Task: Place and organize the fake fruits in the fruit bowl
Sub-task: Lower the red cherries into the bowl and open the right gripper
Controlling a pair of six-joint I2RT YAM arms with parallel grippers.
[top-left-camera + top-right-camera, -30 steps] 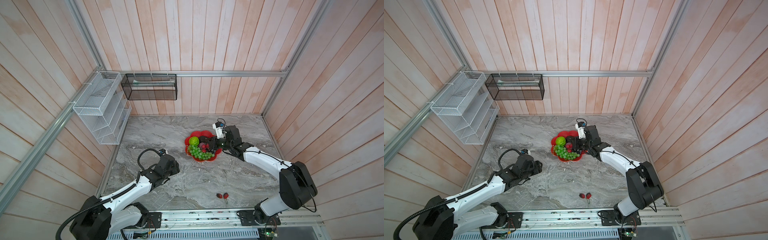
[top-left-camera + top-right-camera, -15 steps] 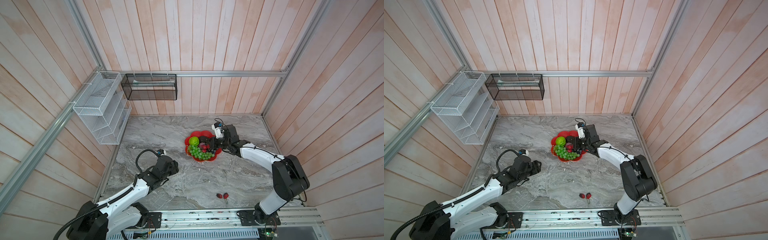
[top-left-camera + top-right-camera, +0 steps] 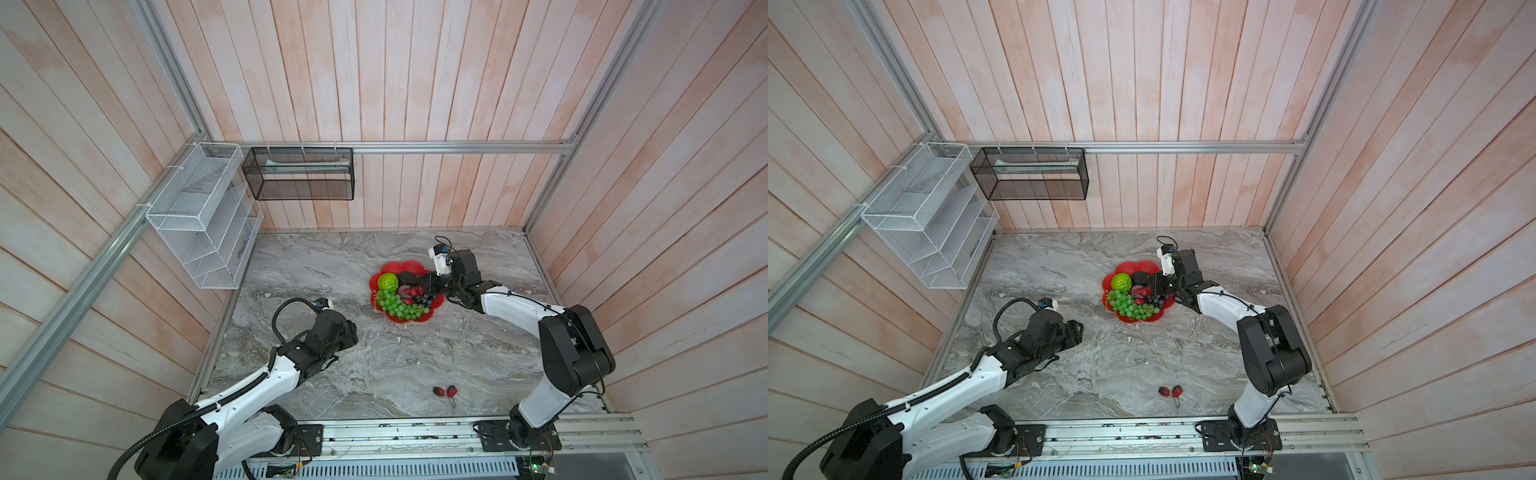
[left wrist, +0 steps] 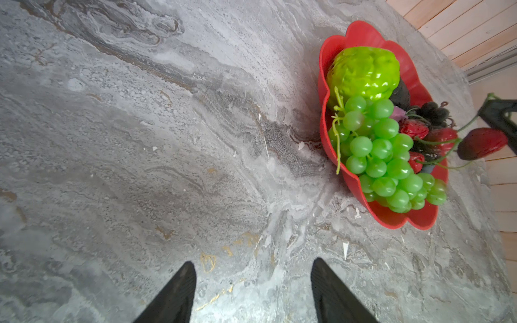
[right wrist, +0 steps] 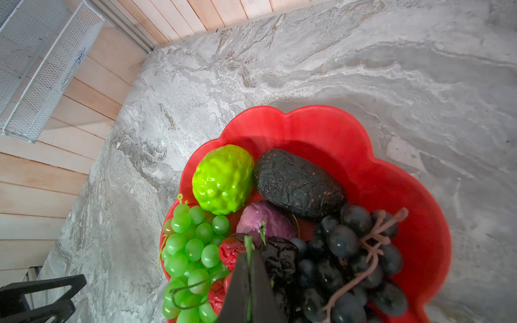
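The dangling berry still hangs above the fruit in the bowl, so my right gripper will next lower toward the red berries beside the purple ball and release the green stem.
The red scalloped fruit bowl (image 3: 409, 266) (image 3: 1142, 266) (image 5: 307, 123) (image 4: 391, 221) sits right of centre on the marble. In it lie the green grape bunch (image 3: 399, 305) (image 5: 193, 246), the bumpy lime-green ball (image 3: 387, 281) (image 5: 223, 179), the dark avocado-like oval (image 5: 296, 184), a purple ball (image 5: 265, 221), dark grapes (image 5: 349, 257) and red berries (image 5: 232, 249). My right gripper (image 5: 249, 253) (image 3: 417, 284) hovers over the bowl, shut on a green stem. A dark red berry (image 4: 482, 142) dangles from that stem. Two stemmed red berries (image 3: 445, 391) (image 3: 1171, 391) lie near the front edge. My left gripper (image 4: 250, 268) (image 3: 353, 332) is open over bare marble, left of the bowl.
A white wire basket (image 3: 199, 216) hangs on the left wall and a black mesh basket (image 3: 299, 174) on the back wall. Wooden walls close the table on three sides. An aluminium rail (image 3: 415, 432) runs along the front.
The right arm's elbow has swung in toward the middle while its gripper stays shut over the bowl. The left arm has hardly moved.
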